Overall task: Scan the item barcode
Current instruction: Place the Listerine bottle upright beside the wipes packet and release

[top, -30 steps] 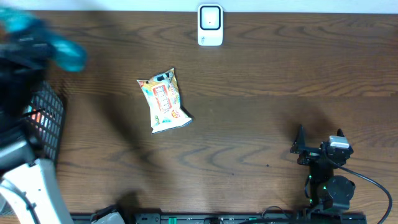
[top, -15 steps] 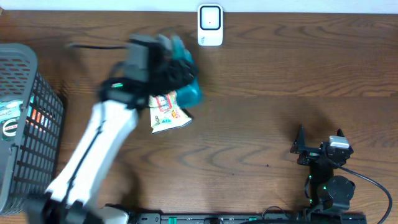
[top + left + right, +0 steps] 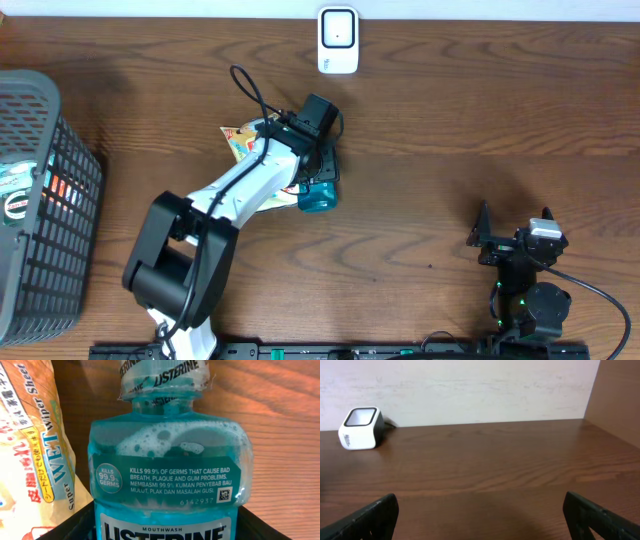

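Note:
My left gripper needs to draw back and away from the packet of wipes, then open to release the bottle on the tabletop, as the packet crowds the bottle's side.
A teal Listerine mouthwash bottle (image 3: 167, 470) fills the left wrist view, cap pointing away, a small square code on the right of its upper front label. My left gripper (image 3: 165, 527) is shut on its lower body, a black jaw on each side. From overhead the bottle (image 3: 318, 196) pokes out below the left gripper (image 3: 315, 160), in the middle of the table. The white barcode scanner (image 3: 338, 41) stands at the far edge, also in the right wrist view (image 3: 361, 427). My right gripper (image 3: 510, 236) rests open at the near right with nothing in it (image 3: 482, 515).
A packet of wet wipes (image 3: 243, 138) lies on the table right beside the bottle, partly under the left arm, and shows at the left of the left wrist view (image 3: 35, 460). A grey mesh basket (image 3: 45, 240) holding other items stands at the left edge.
The left arm has swung from the basket at the left to the table's middle with the teal bottle in its grip, ending beside the wet wipes packet. The right arm has not moved.

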You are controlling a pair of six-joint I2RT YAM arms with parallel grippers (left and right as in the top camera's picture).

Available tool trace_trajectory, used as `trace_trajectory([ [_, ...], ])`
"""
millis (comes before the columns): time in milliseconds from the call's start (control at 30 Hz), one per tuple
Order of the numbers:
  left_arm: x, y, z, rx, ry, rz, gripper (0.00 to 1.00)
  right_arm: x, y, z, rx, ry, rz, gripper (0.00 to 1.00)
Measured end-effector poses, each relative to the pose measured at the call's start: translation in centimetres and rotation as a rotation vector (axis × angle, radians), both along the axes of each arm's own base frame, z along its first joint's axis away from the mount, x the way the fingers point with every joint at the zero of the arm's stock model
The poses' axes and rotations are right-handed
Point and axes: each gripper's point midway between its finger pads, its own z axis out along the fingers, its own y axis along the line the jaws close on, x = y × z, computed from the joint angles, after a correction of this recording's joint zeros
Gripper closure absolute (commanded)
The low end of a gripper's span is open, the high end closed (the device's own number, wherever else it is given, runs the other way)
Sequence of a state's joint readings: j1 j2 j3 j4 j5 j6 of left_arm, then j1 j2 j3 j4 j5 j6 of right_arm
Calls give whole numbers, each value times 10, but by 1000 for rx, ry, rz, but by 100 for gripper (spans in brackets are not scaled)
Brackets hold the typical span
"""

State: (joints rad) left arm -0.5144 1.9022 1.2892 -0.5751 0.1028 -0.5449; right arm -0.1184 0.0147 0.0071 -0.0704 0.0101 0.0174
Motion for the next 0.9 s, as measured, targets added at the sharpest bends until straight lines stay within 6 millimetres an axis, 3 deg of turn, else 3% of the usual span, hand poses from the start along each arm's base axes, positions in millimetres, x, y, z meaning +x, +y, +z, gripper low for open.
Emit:
trace_trajectory([
  [233, -3, 0, -4, 9, 5, -4, 62, 0, 0, 0, 0, 0, 0, 1],
  [500, -36, 0, -29, 56, 70, -48, 61, 0, 0, 0, 0, 0, 0, 1],
  [533, -38, -1, -30, 62, 70, -54, 58, 0, 0, 0, 0, 0, 0, 1],
  [567, -40, -2, -31, 68, 69, -61, 47, 0, 0, 0, 0, 0, 0, 1],
  [600, -41, -3, -31, 71, 67, -66, 30, 0, 0, 0, 0, 0, 0, 1],
  [633, -42, -5, -31, 75, 66, -71, 22, 0, 0, 0, 0, 0, 0, 1],
  [700, -44, -6, -31, 85, 63, -75, 18, 0, 0, 0, 0, 0, 0, 1],
  [767, -46, -3, -30, 107, 69, -87, 4, 0, 0, 0, 0, 0, 0, 1],
  [833, -45, -1, -21, 123, 64, -105, 0, 0, 0, 0, 0, 0, 0, 1],
  [900, -37, -3, 1, 132, 26, -149, 2, 0, 0, 0, 0, 0, 0, 1],
])
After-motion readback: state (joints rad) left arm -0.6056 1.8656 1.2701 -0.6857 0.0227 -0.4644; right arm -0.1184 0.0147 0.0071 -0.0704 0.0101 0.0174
